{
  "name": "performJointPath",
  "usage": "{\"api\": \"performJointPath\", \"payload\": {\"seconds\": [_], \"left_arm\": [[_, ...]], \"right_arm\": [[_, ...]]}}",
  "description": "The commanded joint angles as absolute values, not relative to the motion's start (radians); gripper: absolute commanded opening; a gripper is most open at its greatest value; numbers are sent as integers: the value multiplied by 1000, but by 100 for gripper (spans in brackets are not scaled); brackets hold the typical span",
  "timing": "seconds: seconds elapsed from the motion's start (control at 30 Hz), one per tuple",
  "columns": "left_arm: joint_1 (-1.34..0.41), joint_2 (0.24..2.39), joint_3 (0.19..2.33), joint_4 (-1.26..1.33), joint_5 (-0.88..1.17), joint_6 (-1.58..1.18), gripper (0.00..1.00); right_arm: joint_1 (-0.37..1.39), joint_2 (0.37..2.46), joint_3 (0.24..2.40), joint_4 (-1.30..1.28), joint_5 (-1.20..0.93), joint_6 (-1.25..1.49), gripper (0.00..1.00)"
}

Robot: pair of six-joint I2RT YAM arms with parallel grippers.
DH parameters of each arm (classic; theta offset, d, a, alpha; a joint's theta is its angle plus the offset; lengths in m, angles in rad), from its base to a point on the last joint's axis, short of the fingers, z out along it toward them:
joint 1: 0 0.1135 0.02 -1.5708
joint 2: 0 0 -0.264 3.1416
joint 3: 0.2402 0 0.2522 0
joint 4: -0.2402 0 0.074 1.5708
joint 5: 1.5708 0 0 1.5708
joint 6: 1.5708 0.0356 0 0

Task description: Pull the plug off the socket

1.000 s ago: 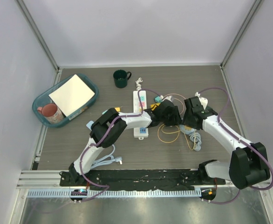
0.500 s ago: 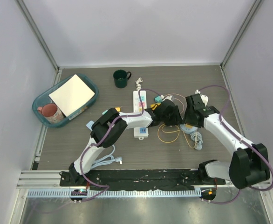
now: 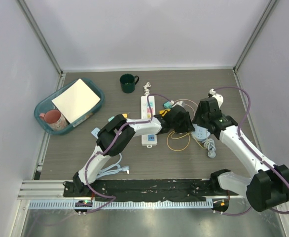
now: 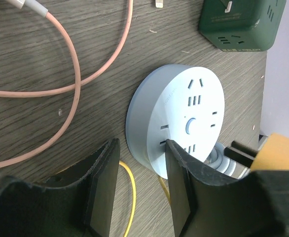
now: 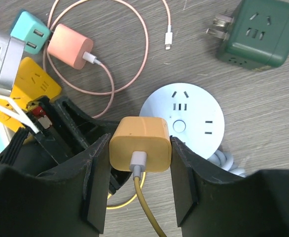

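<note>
My right gripper will next carry the unplugged plug over and down and then let it go, because the yellow cable loop (image 3: 176, 138) lies below it, left in the top view.
The round white socket (image 5: 194, 113) lies flat on the table and also shows in the left wrist view (image 4: 189, 118) and the top view (image 3: 199, 133). My right gripper (image 5: 139, 142) is shut on the yellow plug (image 5: 140, 143), which hangs clear above the socket's left edge with its yellow cable (image 5: 147, 207) trailing down. The plug's corner shows in the left wrist view (image 4: 282, 153). My left gripper (image 4: 142, 192) is open, its jaws astride the socket's near edge, with one finger (image 4: 184, 187) over the socket's face. In the top view the left gripper (image 3: 186, 123) and the right gripper (image 3: 203, 118) sit close together.
A dark green cube socket (image 5: 258, 34) lies just beyond the round one. A pink charger (image 5: 70, 47) with a looped pink cable, a teal adapter (image 5: 31, 32) and a yellow cube socket (image 5: 33, 84) lie left. A white power strip (image 3: 148, 111), green mug (image 3: 128, 83) and teal basket (image 3: 43, 111) are further left.
My right arm has lifted and drawn back to the right a little with the yellow plug. My left arm has stayed at the socket.
</note>
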State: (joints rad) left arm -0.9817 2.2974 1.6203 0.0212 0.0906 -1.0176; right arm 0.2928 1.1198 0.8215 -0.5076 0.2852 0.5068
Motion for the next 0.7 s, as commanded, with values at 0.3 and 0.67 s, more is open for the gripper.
{"api": "performJointPath", "payload": {"seconds": [0.3, 0.67], "left_arm": [[-973, 2249, 1654, -255, 93, -890, 55], [-946, 2004, 1672, -316, 64, -815, 84]], "right_arm": [[173, 1320, 1201, -502, 305, 408, 10], [141, 1465, 1264, -388, 37, 494, 10]]}}
